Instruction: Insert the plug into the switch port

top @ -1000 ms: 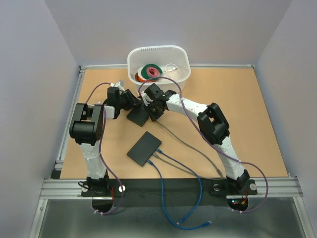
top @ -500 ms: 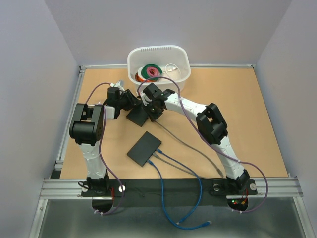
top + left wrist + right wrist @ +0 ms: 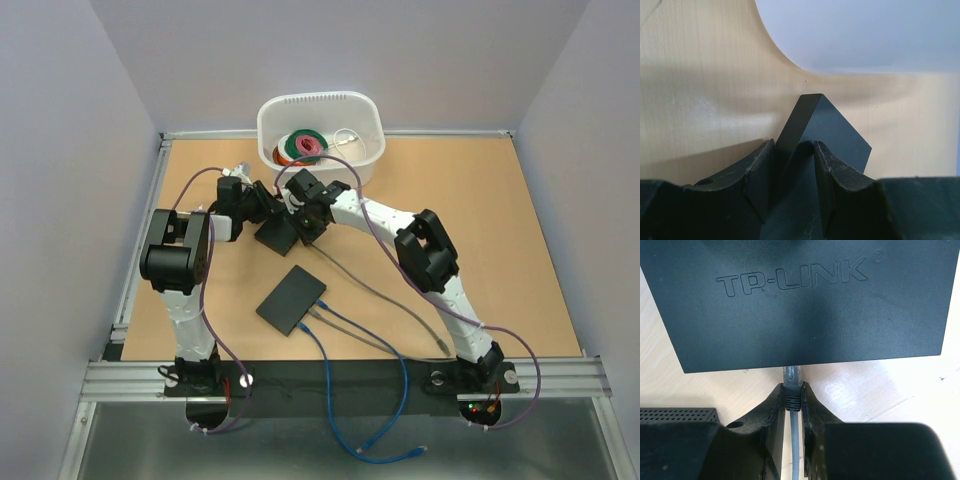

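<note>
Part of the plug's clear tip (image 3: 791, 374) still shows outside the switch (image 3: 810, 320), so my right gripper will next push toward the switch's edge and let go of the grey plug.
The black TP-LINK switch (image 3: 277, 234) lies at the back middle of the table. In the left wrist view my left gripper (image 3: 794, 172) is open at one corner of the switch (image 3: 827, 125). In the right wrist view my right gripper (image 3: 792, 395) is shut on the grey plug (image 3: 792, 378) of a grey cable (image 3: 795, 445). The plug's clear tip meets the near edge of the switch (image 3: 800, 305); how far it sits in the port is hidden. In the top view both grippers, left (image 3: 262, 205) and right (image 3: 303, 222), flank the switch.
A white tub (image 3: 320, 130) with coloured tape rolls stands behind the switch. A second black switch (image 3: 291, 299) with blue cables (image 3: 330, 400) plugged in lies nearer the front. The grey cable (image 3: 390, 300) trails toward the right arm's base.
My right gripper has crept slightly left toward the switch with the plug. The left arm and the switch have held still.
</note>
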### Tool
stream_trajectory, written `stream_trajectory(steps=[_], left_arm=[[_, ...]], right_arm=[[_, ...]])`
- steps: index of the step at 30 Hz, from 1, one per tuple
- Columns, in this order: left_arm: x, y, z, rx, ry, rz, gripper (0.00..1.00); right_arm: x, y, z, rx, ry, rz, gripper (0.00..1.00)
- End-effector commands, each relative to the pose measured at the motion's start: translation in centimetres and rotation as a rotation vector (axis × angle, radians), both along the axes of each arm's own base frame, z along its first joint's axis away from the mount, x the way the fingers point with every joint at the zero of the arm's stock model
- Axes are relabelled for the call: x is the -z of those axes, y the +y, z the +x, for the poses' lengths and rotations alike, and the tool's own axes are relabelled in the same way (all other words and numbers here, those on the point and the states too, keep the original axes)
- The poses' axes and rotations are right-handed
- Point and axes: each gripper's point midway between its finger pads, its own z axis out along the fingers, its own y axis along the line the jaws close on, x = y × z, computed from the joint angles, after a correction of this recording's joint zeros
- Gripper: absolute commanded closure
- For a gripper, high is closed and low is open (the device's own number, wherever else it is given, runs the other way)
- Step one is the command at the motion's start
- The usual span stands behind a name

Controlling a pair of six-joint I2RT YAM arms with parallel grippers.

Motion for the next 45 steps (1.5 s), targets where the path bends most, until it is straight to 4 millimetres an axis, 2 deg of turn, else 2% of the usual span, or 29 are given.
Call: stream_trajectory(steps=[1, 3, 5, 10, 13, 18, 22, 23, 24, 25, 26, 27, 28, 30, 31, 33, 37, 40, 41, 42, 44, 45], left_arm=[[0.4, -0.8, -2.2, 0.045, 0.042, 0.004, 0.53], [1.0, -0.7, -2.8, 0.046, 0.052, 0.009, 0.53], [1.7, -0.6, -3.6, 0.044, 0.067, 0.015, 0.53], [3.0, -1.6, -5.2, 0.065, 0.093, 0.031, 0.53], [3.6, -1.9, -5.7, 0.076, 0.105, 0.036, 0.54], [4.0, -2.6, -6.4, 0.102, 0.108, 0.033, 0.54], [4.4, -3.0, -6.7, 0.113, 0.112, 0.036, 0.54], [4.7, -3.2, -7.0, 0.115, 0.119, 0.039, 0.54], [4.7, -3.3, -6.9, 0.114, 0.116, 0.038, 0.54], [4.9, -3.4, -7.1, 0.118, 0.12, 0.039, 0.54], [5.2, -3.5, -7.2, 0.116, 0.124, 0.044, 0.54], [5.4, -3.6, -7.4, 0.118, 0.13, 0.047, 0.54], [5.4, -3.7, -7.4, 0.118, 0.13, 0.046, 0.54], [5.8, -4.0, -8.1, 0.12, 0.141, 0.039, 0.54], [5.9, -4.0, -8.3, 0.118, 0.143, 0.037, 0.54], [6.7, -4.1, -9.4, 0.115, 0.162, 0.038, 0.54], [6.7, -4.2, -10.3, 0.109, 0.176, 0.026, 0.54], [6.6, -3.6, -10.5, 0.081, 0.178, 0.041, 0.54], [6.6, -3.5, -10.3, 0.071, 0.179, 0.047, 0.54], [6.5, -3.3, -10.2, 0.062, 0.186, 0.05, 0.54], [6.4, -3.1, -10.1, 0.031, 0.199, 0.046, 0.54], [6.4, -3.0, -10.0, 0.023, 0.206, 0.045, 0.54]], right_arm=[[-1.9, 2.3, 2.1, 0.01, -0.109, 0.073, 1.0], [-1.0, 2.1, 2.1, 0.021, -0.111, 0.058, 0.99], [-1.1, 2.0, 2.4, 0.04, -0.131, 0.067, 0.99], [-2.6, 2.8, 4.0, 0.065, -0.198, 0.12, 0.99], [-2.9, 3.4, 4.6, 0.056, -0.217, 0.137, 0.99], [-4.3, 4.8, 4.6, -0.015, -0.243, 0.207, 1.0], [-5.8, 6.0, 5.4, -0.047, -0.291, 0.257, 0.99], [-5.7, 6.4, 5.4, -0.068, -0.293, 0.262, 1.0], [-5.8, 6.7, 5.7, -0.076, -0.3, 0.267, 1.0], [-7.1, 7.4, 6.2, -0.079, -0.324, 0.293, 0.99], [-7.6, 7.7, 6.5, -0.09, -0.339, 0.302, 1.0], [-7.0, 8.1, 6.7, -0.096, -0.336, 0.302, 1.0], [-8.4, 8.7, 7.3, -0.098, -0.362, 0.33, 1.0], [-8.1, 9.4, 7.8, -0.104, -0.367, 0.341, 0.99], [-9.0, 9.9, 8.2, -0.103, -0.383, 0.363, 0.99], [-9.4, 10.5, 8.6, -0.101, -0.392, 0.384, 0.99], [-9.0, 11.4, 9.0, -0.111, -0.392, 0.403, 0.99], [-7.6, 10.9, 8.8, -0.123, -0.388, 0.37, 1.0], [-7.9, 10.5, 9.0, -0.126, -0.408, 0.353, 0.99], [-6.3, 9.8, 8.6, -0.13, -0.39, 0.317, 0.91], [-5.9, 8.7, 8.6, -0.144, -0.417, 0.266, 0.8], [-5.6, 8.3, 8.6, -0.146, -0.424, 0.246, 0.64]])
